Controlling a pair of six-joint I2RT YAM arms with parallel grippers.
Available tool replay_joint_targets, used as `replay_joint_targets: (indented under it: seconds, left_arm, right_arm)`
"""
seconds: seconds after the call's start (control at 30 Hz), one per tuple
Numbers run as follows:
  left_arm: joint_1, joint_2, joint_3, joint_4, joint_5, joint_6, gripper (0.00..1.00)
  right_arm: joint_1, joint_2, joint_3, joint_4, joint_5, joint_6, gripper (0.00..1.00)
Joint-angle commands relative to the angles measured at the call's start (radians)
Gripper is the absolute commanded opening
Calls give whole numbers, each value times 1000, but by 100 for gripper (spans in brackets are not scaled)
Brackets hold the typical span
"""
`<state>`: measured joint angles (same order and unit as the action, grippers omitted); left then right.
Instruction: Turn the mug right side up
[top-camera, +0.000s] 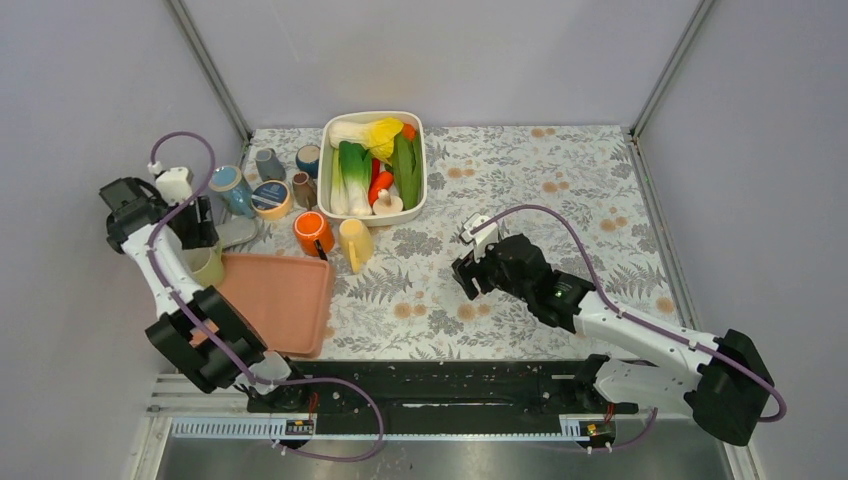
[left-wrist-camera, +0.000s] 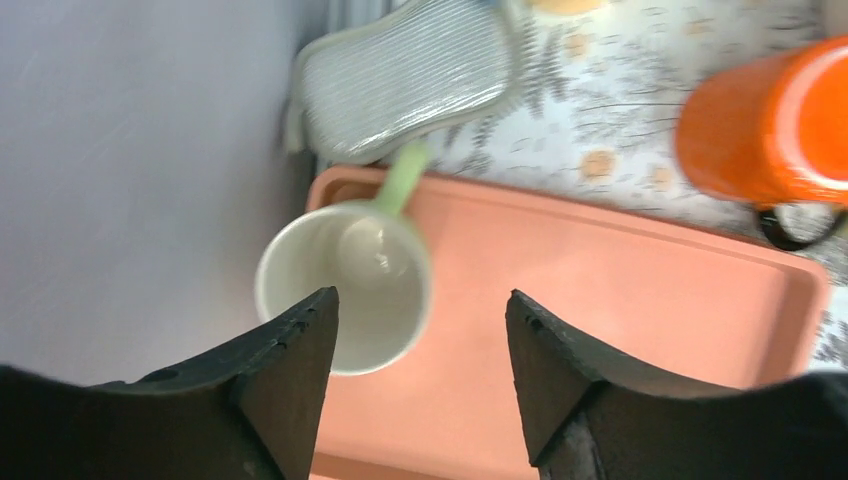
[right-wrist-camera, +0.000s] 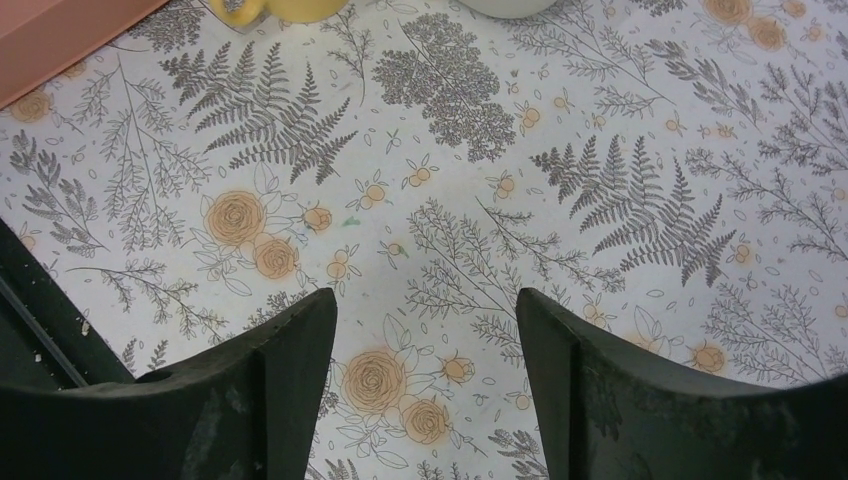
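Note:
My left gripper moves across and down to the yellow mug's handle, on its right in the top view, next, as the green mug (top-camera: 207, 265) stands upright.
A pale green mug (left-wrist-camera: 345, 285) stands upright on the left end of the pink tray (left-wrist-camera: 620, 300), its mouth facing up and its green handle pointing toward the back. My left gripper (left-wrist-camera: 421, 294) hangs open just above it, with nothing between the fingers and the left fingertip over the mug's rim. From above, the mug (top-camera: 207, 265) shows partly under the left gripper (top-camera: 195, 225). My right gripper (right-wrist-camera: 426, 295) is open over the bare flowered cloth, right of the middle of the table (top-camera: 468, 262).
An orange mug (top-camera: 313, 231) and a yellow mug (top-camera: 355, 243) stand behind the tray's (top-camera: 285, 300) right end. A white dish (top-camera: 421, 170) of vegetables and several cups (top-camera: 232, 190) sit at the back. A grey striped pad (left-wrist-camera: 400, 75) lies behind the tray.

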<state>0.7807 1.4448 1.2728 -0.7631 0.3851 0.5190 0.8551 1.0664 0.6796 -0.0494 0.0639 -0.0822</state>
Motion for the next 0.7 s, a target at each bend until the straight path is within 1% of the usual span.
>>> replay_joint_targets:
  seconds: [0.0,0.07,0.17,0.23,0.27,0.33,0.4,0.47,0.5,0.67]
  left_arm:
    - [-127,-103,58,-74,22,-13,66]
    - [-199,-139,67,-110,21,-39,66]
    - [-372,-210,40,-149,17,-94,68]
    - [-527,-256,-1,-150,0,-142,69]
    - [-615,-271,-24,-146,-13,-168,69]
    - [-806,-267,-72,-126,-57,-222,69]
    - [-936,-233,-116,-90,-113,-276,69]
    - [-1013,-183,-148,-44,-173,-331,69]
    - [-1035,-157,-159,-21,-193,-357,69]
    - [-1062,-75,-200,114,-276,-450,70]
  right_arm:
    - [-16,28,38,39,59,58,75]
    - [-17,33,39,37,76,66,75]
    - [-19,32,26,38,110,76,76]
    - [-19,30,14,39,134,98,76]
    - [-19,27,5,71,143,109,76]
    - [-21,22,-8,88,146,125,76]
    - [-20,16,-21,101,143,138,76]
    - [-20,9,-36,112,154,152,76]
    - [-21,2,-45,118,160,157,76]
    - [-21,-60,-111,184,157,181,76]
